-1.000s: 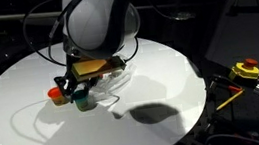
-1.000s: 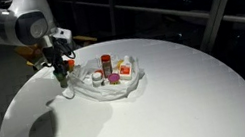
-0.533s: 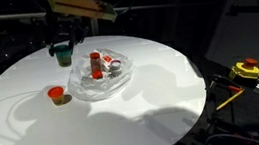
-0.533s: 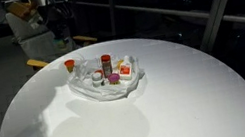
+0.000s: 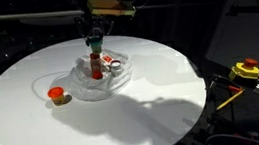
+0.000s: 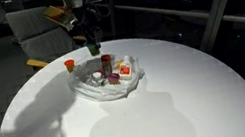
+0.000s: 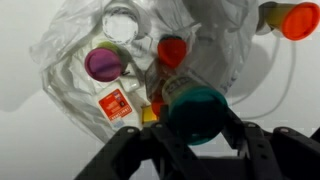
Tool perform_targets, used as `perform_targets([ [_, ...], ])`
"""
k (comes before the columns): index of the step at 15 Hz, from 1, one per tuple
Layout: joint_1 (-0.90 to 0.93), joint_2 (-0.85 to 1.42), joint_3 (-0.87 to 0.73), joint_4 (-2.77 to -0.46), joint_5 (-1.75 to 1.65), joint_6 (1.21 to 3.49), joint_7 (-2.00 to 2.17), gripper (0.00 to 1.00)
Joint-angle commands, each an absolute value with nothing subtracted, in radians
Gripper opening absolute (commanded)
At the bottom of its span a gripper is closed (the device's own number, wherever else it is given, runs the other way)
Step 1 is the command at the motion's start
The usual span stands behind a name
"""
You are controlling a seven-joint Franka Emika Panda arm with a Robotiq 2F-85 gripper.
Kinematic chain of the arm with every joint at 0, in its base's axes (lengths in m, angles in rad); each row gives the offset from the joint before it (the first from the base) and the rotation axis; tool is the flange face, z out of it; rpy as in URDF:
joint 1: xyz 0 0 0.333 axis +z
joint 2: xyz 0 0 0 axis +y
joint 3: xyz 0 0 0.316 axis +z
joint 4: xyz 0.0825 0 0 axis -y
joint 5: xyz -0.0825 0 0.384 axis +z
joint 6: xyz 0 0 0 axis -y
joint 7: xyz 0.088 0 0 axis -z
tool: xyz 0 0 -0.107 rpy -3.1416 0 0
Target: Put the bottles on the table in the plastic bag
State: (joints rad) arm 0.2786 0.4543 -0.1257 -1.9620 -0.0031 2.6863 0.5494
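Note:
My gripper should move over the empty spot and let go of the teal-capped bottle there, since bare film shows inside the bag between the white-capped and orange-capped bottles.
My gripper (image 5: 95, 37) is shut on a teal-capped bottle (image 7: 195, 108) and holds it in the air just above the clear plastic bag (image 5: 120, 79). The gripper also shows in an exterior view (image 6: 90, 39). The bag (image 6: 132, 85) lies open near the table's far middle. In the wrist view the bag (image 7: 70, 45) holds a purple-capped bottle (image 7: 105, 63), a red-capped bottle (image 7: 172, 50) and a white-capped one (image 7: 120, 20). An orange-capped bottle (image 5: 57, 94) stands on the table outside the bag, also seen in an exterior view (image 6: 69, 65) and the wrist view (image 7: 298, 18).
The round white table (image 5: 37, 135) fills the scene. A yellow and red device (image 5: 244, 69) sits beyond its edge. A chair (image 6: 40, 32) stands behind the table. A thin looped shadow of the arm's cable lies on the tabletop.
My gripper lifted the teal-capped bottle off the table beside the orange-capped one, carried it up and across, and now holds it over the bag.

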Motion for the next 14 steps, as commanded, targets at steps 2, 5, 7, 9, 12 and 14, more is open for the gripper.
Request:
perform_targets([
  [2, 0.260, 0.483, -0.125, -1.975, -0.023, 2.681, 0.548, 0.28],
  [5, 0.261, 0.490, -0.130, -1.982, -0.031, 2.665, 0.542, 0.28],
  [7, 0.263, 0.481, -0.128, -1.985, -0.037, 2.644, 0.538, 0.78],
  [9, 0.264, 0.474, -0.120, -1.976, -0.037, 2.631, 0.535, 0.92],
  [12, 0.270, 0.480, -0.094, -1.938, -0.023, 2.619, 0.528, 1.00],
  [14, 0.271, 0.488, -0.055, -1.910, 0.000, 2.604, 0.515, 1.00],
])
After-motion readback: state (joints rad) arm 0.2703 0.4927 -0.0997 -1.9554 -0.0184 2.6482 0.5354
